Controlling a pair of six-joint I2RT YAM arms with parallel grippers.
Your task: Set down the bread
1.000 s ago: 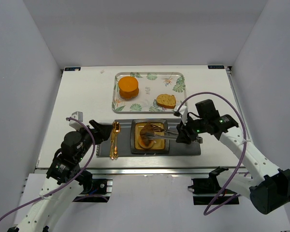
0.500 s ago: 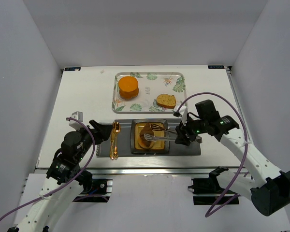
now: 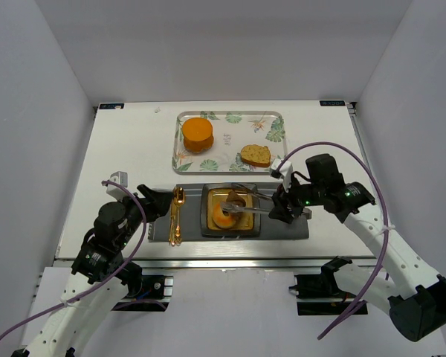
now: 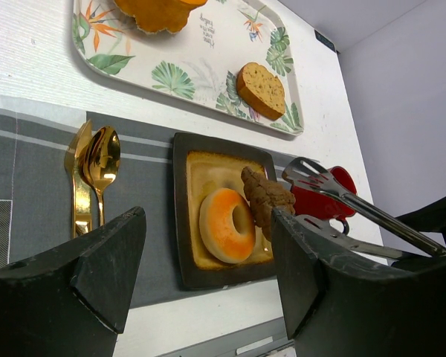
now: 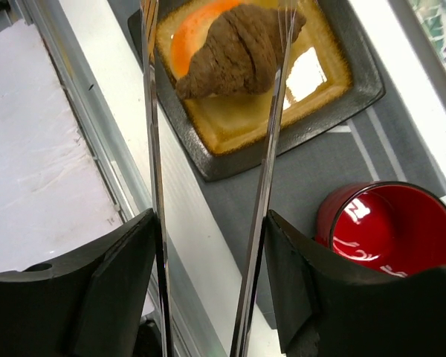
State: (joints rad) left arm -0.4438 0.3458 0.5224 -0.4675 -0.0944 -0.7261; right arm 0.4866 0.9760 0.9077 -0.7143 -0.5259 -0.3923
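My right gripper brings the parted tongs outward from the plate, onto the slice, and closes them next. This is since the bread [image 3: 255,155] lies on the floral tray [image 3: 230,119], outward of the plate.
The bread [image 3: 255,155], a tan slice with a brown crust, lies on the floral tray [image 3: 230,119] at its front right; it also shows in the left wrist view [image 4: 262,89]. My right gripper [image 3: 279,207] [image 5: 212,219] is shut on metal tongs [image 5: 264,186]. Their tips flank a dark brown wedge [image 3: 235,199] [image 5: 238,48] over the square plate [image 3: 206,224]. I cannot tell whether they squeeze it. An orange-glazed donut [image 3: 223,216] [image 4: 227,225] lies on the plate. My left gripper [image 3: 160,201] [image 4: 208,216] is open and empty, left of the plate.
A gold spoon and knife [image 3: 177,216] lie on the grey placemat [image 3: 282,227] left of the plate. A red cup [image 5: 390,227] stands right of the plate, under my right wrist. An orange cake [image 3: 197,134] sits at the tray's left.
The tongs have shifted the brown wedge toward the plate's back right, uncovering the donut. The right wrist has risen slightly. The left arm and the bread have not moved.
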